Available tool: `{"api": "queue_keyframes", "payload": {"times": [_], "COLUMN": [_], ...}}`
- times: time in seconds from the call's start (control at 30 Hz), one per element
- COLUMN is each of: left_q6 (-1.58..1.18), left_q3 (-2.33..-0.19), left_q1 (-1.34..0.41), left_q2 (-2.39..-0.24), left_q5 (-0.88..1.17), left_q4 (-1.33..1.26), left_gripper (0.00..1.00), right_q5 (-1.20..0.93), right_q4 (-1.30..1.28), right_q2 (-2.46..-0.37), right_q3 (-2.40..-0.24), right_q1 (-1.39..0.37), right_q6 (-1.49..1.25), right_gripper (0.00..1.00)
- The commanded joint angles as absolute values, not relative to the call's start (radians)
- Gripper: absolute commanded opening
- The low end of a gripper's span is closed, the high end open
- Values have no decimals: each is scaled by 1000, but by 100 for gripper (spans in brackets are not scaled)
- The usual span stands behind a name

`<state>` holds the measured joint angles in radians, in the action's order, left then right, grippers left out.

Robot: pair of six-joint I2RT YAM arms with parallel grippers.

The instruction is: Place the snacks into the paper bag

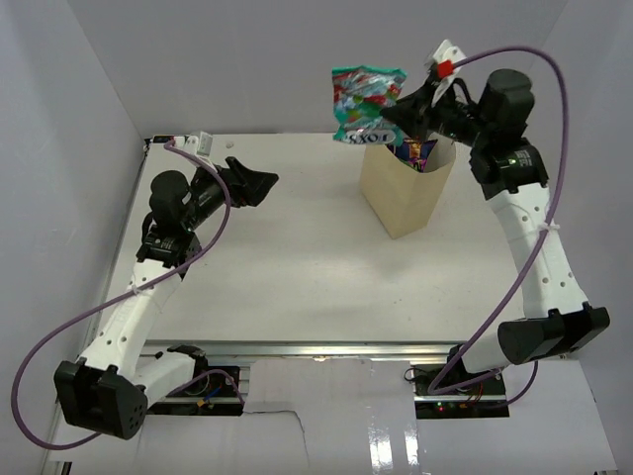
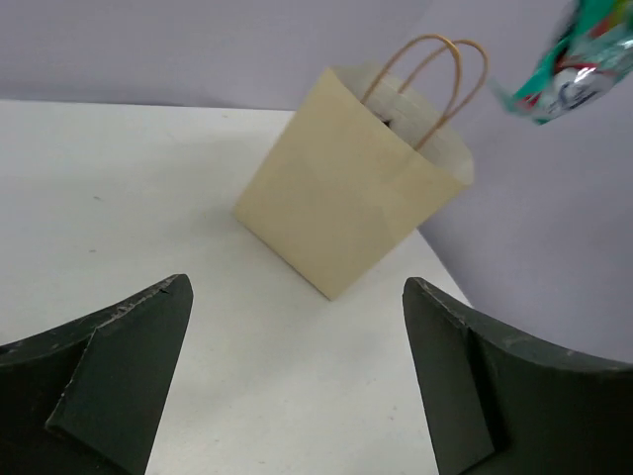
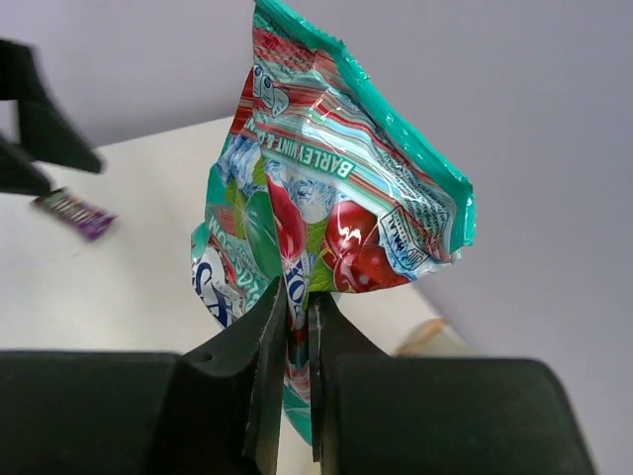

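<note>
Next, my right gripper tips its fingers down over the bag's opening, lowers and lets go of the teal pouch, as the pouch still sticks out past the bag's rim.
The beige paper bag stands upright at the back of the table, handles up. A dark purple packet lies inside it, below the rim. My right gripper hangs above the bag's left rim, shut on a crumpled teal pouch that sticks up and to the left. My left gripper is at mid-left, well apart from the bag, open with nothing between its fingers. A small purple bar shows blurred just below the left gripper's fingers; whether it lies on the table I cannot tell.
White walls close in the table at the left, back and right. Purple cables loop from both arms. The teal pouch's corner shows at the top right of the left wrist view.
</note>
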<state>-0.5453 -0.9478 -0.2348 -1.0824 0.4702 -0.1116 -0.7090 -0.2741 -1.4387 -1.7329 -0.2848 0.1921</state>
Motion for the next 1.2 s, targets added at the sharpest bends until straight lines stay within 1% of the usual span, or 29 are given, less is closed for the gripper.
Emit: {"api": "queue_keyframes", "payload": {"times": [0.0, 0.03, 0.07, 0.13, 0.2, 0.3, 0.37, 0.43, 0.5, 0.57, 0.67, 0.83, 0.97, 1.0, 1.03, 1.07, 1.1, 1.13, 1.17], "left_q6": [-427, -417, -413, -420, -455, -515, -543, -569, -581, -598, -649, -791, -821, -824, -825, -827, -831, -837, -847], "left_q3": [-1015, -1032, -1038, -1042, -1023, -983, -982, -992, -1003, -1008, -1026, -1097, -1100, -1097, -1089, -1085, -1080, -1075, -1069], "left_q1": [-227, -221, -212, -169, -134, -71, -38, -14, -2, 43, 83, 110, 129, 136, 143, 147, 161, 167, 175], "left_q2": [-1019, -1020, -1022, -1040, -1051, -1069, -1117, -1181, -1212, -1238, -1271, -1371, -1391, -1387, -1385, -1385, -1387, -1390, -1393], "left_q5": [252, 165, 126, 57, 40, -46, -137, -185, -233, -232, -219, -278, -278, -276, -267, -262, -256, -250, -250], "left_q4": [110, 154, 240, 314, 388, 460, 538, 605, 623, 632, 644, 788, 807, 805, 804, 802, 802, 802, 807], "left_gripper": [98, 98, 98, 98, 98, 98, 98, 98, 98, 98, 98, 98, 98, 98, 98, 98, 98, 98, 98], "right_q5": [-568, -533, -462, -408, -329, -224, -166, -138, -136, -191, -270, -337, -373, -374, -370, -365, -354, -332, -322], "right_q4": [-207, -198, -187, -164, -141, -100, -101, -98, -109, -151, -266, -345, -393, -399, -425, -452, -480, -495, -500], "right_q2": [-1414, -1417, -1422, -1428, -1439, -1457, -1483, -1497, -1514, -1525, -1564, -1595, -1603, -1605, -1624, -1643, -1661, -1681, -1680], "right_q3": [-1868, -1879, -1882, -1878, -1858, -1815, -1781, -1741, -1718, -1690, -1723, -1723, -1729, -1727, -1732, -1746, -1784, -1793, -1793], "right_q1": [-220, -207, -183, -161, -146, -143, -143, -141, -135, -135, -132, -132, -121, -121, -121, -121, -121, -118, -114], "right_q6": [219, 227, 241, 255, 293, 339, 354, 370, 374, 385, 400, 433, 437, 436, 436, 436, 433, 430, 423], "right_gripper": [8, 8, 8, 8, 8, 8, 8, 8, 8, 8, 8, 8, 8, 10, 15, 24, 47, 57, 74]}}
